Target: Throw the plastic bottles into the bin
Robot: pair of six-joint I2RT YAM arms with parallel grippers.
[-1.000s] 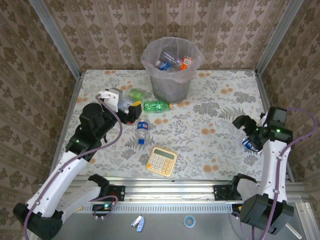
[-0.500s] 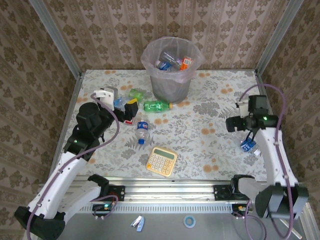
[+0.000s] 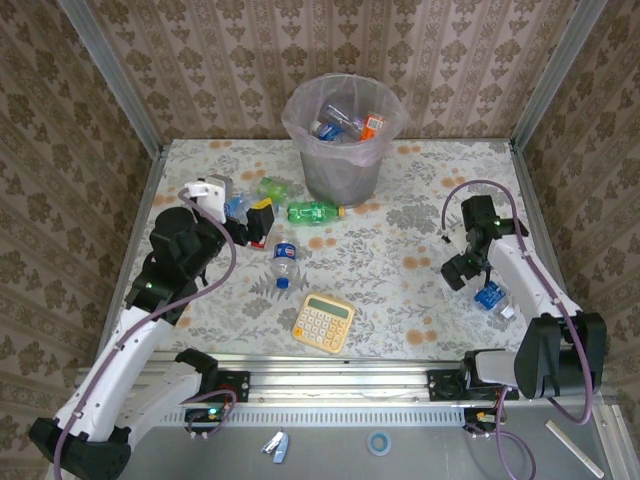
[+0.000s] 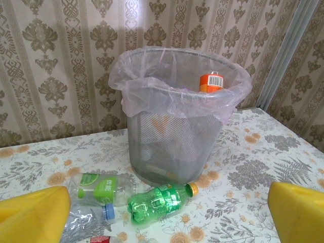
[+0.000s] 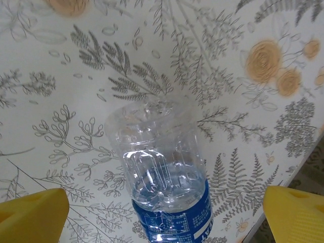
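The clear bottle's bare base end (image 5: pixel 159 157) already lies lengthwise between my right gripper's open fingers, so next I will lower them astride it and close there.
The bin (image 3: pixel 303 112), a grey mesh wastebasket with a pinkish liner, stands at the back and holds several bottles. In front of it lie a green bottle (image 3: pixel 312 212), a clear green-labelled bottle (image 3: pixel 272 187) and a blue-labelled bottle (image 3: pixel 286 262). My left gripper (image 3: pixel 247 220) stands open just left of the green bottle (image 4: pixel 161 201), well above it and facing the bin (image 4: pixel 177 142). My right gripper (image 3: pixel 462 268) is open above a clear bottle with a blue label (image 3: pixel 490 296), which lies between the yellow fingers (image 5: pixel 35 215) near the table's right edge.
A yellow calculator (image 3: pixel 324 322) lies near the front middle. A crushed clear bottle with a blue cap (image 4: pixel 88 217) lies beside my left gripper. An orange bottle (image 4: pixel 211 82) pokes above the bin's rim. Patterned walls close in three sides of the table.
The right arm has swung inward from the right edge and now points down over the blue-labelled bottle. The left arm has pulled slightly to the left. Both grippers stayed open.
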